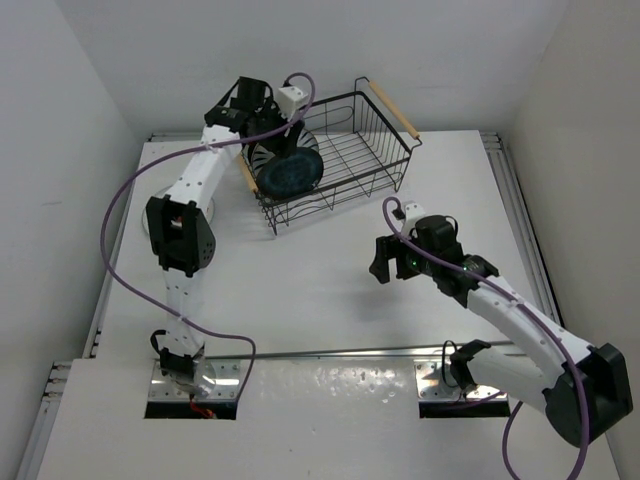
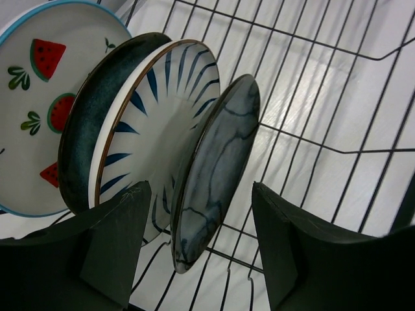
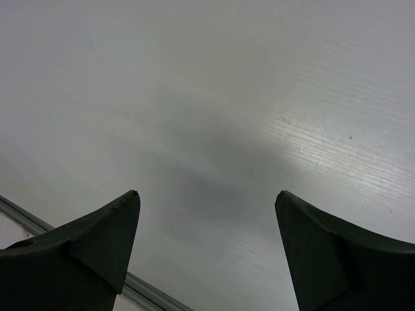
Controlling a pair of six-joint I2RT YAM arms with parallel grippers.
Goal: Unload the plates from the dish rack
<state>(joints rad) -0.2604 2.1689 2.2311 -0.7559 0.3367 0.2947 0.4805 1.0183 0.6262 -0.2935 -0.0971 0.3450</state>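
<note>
My left gripper comes down onto the marbled plate's upper rim (image 1: 297,154) (image 2: 184,194) next and closes. This plate ends the row, with bare rack wires beside it, so it is the choice.
The black wire dish rack (image 1: 385,135) with wooden handles stands at the back of the table. Several plates stand on edge at its left end (image 1: 290,168). In the left wrist view they are, back to front, a white watermelon plate (image 2: 39,97), a dark blue plate (image 2: 94,123), a white plate with blue radial stripes (image 2: 162,110) and a glossy dark blue marbled plate (image 2: 220,155). My left gripper (image 2: 198,188) is open, its jaws on either side of the marbled plate's rim without touching it; it also shows from above (image 1: 284,140). My right gripper (image 1: 382,262) is open and empty above bare table (image 3: 206,194).
The right half of the rack floor (image 2: 305,139) holds no plates. Walls close in the table on the left, back and right. A metal strip (image 1: 350,350) runs across the table near the arm bases.
</note>
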